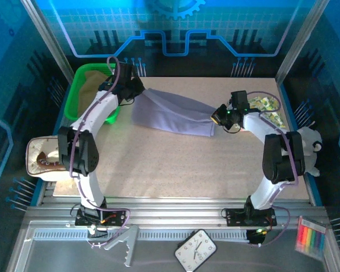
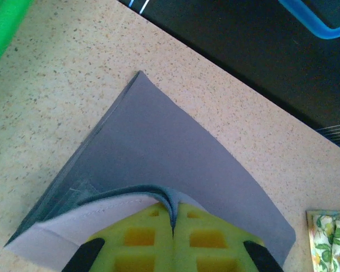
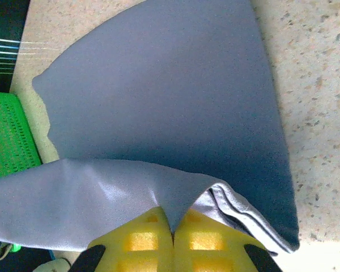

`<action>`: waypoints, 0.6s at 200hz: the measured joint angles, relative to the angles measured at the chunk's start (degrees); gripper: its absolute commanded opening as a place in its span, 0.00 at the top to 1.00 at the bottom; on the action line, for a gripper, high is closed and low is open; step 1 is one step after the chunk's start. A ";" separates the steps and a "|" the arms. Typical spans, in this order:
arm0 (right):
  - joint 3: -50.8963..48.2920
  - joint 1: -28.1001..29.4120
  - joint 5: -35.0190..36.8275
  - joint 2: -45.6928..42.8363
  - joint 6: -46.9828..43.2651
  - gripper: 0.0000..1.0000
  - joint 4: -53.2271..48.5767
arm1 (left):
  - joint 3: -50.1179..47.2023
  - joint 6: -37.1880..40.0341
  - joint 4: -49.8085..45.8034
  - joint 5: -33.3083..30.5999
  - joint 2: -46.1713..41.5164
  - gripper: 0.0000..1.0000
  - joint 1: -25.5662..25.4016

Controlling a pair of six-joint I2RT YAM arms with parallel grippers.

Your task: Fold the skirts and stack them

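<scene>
My right gripper holds the skirt's pinched end and should carry it a little outward over the bottom layer's uncovered far part [image 1: 203, 104] and let go of the lavender skirt [image 1: 170, 113].
The lavender skirt [image 1: 170, 113] lies folded across the back middle of the table, held at both ends. My left gripper [image 1: 139, 90] is shut on its left edge; in the left wrist view the cloth [image 2: 158, 147] is pinched between the yellow pads of the gripper [image 2: 174, 224]. My right gripper [image 1: 215, 117] is shut on the right end, and in the right wrist view the cloth [image 3: 170, 96] rises into the shut gripper [image 3: 173, 226]. The pale yellow floral skirt [image 1: 267, 107] lies behind the right arm, with its corner [image 2: 331, 238] visible. The olive-tan skirt [image 1: 93, 84] sits in the green basket.
The green basket [image 1: 78, 99] stands at the back left. A beige pouch [image 1: 42, 158] lies off the table's left edge and a white plush toy [image 1: 313, 144] off the right. A clock [image 1: 195, 247] and markers [image 1: 311, 237] lie near the arm bases.
</scene>
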 measured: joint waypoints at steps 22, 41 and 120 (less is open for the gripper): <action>1.01 -1.05 -0.28 2.21 0.02 1.00 -0.09 | 3.30 1.31 -0.31 0.02 3.17 1.00 0.20; 2.49 -1.81 -0.55 3.98 0.00 1.00 -0.09 | 6.88 2.56 -0.48 0.04 5.70 1.00 0.61; 8.57 -2.38 -1.49 9.25 -0.31 1.00 -0.92 | 14.86 4.24 -2.29 0.04 12.79 1.00 1.29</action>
